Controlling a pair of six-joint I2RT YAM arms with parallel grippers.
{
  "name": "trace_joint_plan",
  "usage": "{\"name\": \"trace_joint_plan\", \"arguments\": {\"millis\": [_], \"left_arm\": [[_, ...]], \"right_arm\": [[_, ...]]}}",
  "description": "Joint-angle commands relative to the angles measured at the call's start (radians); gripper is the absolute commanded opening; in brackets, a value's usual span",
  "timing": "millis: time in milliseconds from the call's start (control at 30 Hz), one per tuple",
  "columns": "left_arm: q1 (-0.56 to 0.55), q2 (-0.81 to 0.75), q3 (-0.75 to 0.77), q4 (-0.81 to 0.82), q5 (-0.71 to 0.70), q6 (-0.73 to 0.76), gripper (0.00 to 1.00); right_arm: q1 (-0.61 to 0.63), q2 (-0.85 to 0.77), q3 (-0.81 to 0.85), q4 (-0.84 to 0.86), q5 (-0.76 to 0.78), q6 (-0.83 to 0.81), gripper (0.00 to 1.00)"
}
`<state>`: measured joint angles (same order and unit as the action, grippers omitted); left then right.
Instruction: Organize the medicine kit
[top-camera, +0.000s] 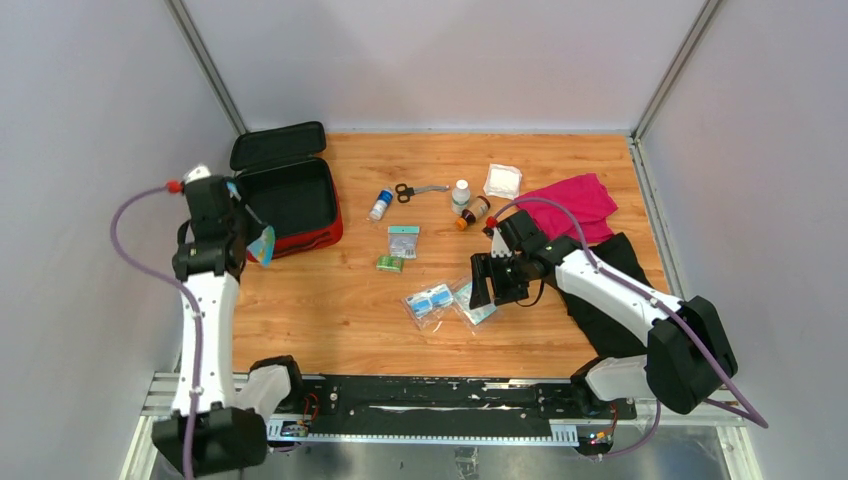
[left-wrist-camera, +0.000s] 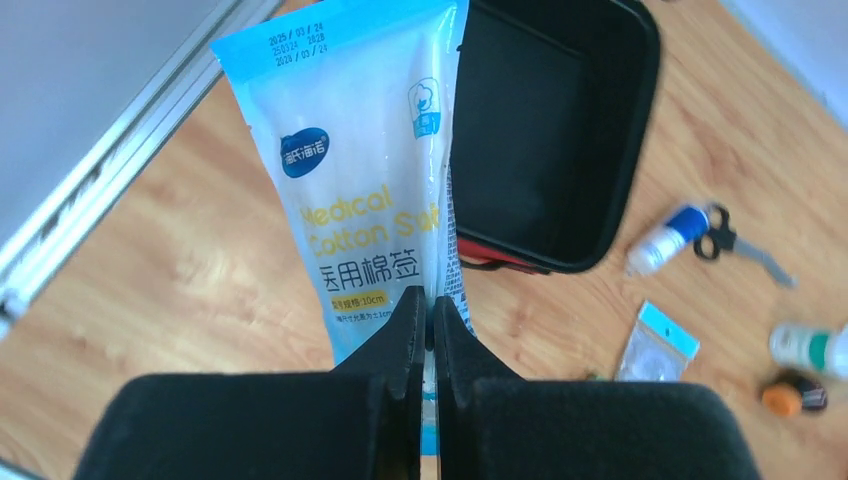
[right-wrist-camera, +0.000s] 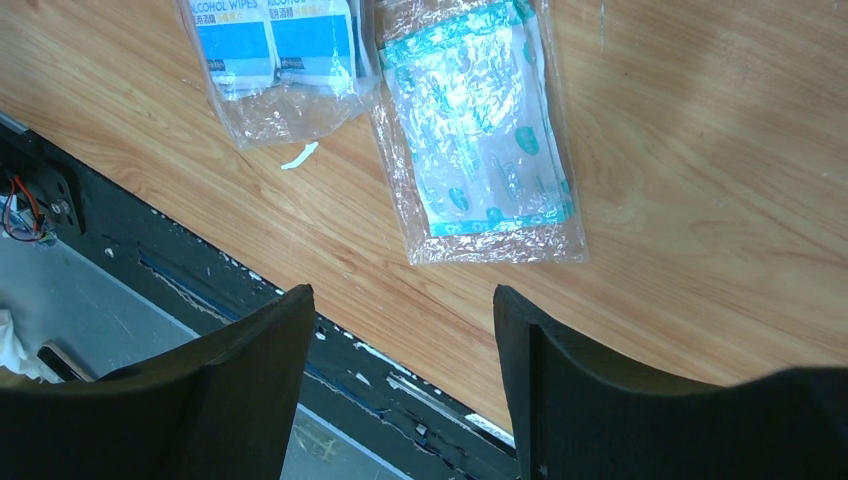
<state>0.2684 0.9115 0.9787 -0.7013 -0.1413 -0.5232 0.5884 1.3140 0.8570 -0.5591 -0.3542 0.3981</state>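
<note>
The pack (left-wrist-camera: 350, 180) needs to go down into the empty kit, so my left gripper should first move outward over the kit, toward the kit's side by the blue-capped vial.
The medicine kit (top-camera: 312, 236), a red zip case with black lining, lies open at the back left, its lid flipped back. Just in front of it my left gripper (top-camera: 256, 240) is shut on a blue-and-white pack of medical cotton swabs (top-camera: 264, 246), held off the table. The left wrist view shows the pack (left-wrist-camera: 350, 180) pinched between the jaws (left-wrist-camera: 430, 305), beside the kit's black rim (left-wrist-camera: 640, 130). My right gripper (top-camera: 495, 284) hangs open over the table's near middle. Its jaws (right-wrist-camera: 400, 295) are empty, close to a clear teal-printed packet (right-wrist-camera: 480, 130) and a bag of alcohol wipes (right-wrist-camera: 275, 50).
Scissors (top-camera: 415, 190), a blue-capped vial (top-camera: 381, 204), a white bottle (top-camera: 460, 193), an orange-capped brown bottle (top-camera: 473, 213) and a gauze pad (top-camera: 503, 180) lie at the back. A small packet (top-camera: 403, 241) and green item (top-camera: 390, 263) sit mid-table. Magenta cloth (top-camera: 572, 203) and black cloth (top-camera: 612, 300) lie right.
</note>
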Motion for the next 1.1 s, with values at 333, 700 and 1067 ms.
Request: {"name": "trace_joint_plan", "arguments": {"millis": [333, 700, 1067], "left_arm": [[-0.304, 0.576, 0.442, 0.011, 0.062, 0.454, 0.00], [-0.305, 0.859, 0.550, 0.079, 0.091, 0.610, 0.00], [-0.305, 0.975, 0.567, 0.093, 0.024, 0.574, 0.00]], "right_arm": [[0.010, -0.048, -0.031, -0.006, 0.052, 0.035, 0.70], [0.010, -0.120, -0.051, -0.043, 0.091, 0.034, 0.70], [0.011, -0.166, -0.069, -0.060, 0.121, 0.051, 0.71]]}}
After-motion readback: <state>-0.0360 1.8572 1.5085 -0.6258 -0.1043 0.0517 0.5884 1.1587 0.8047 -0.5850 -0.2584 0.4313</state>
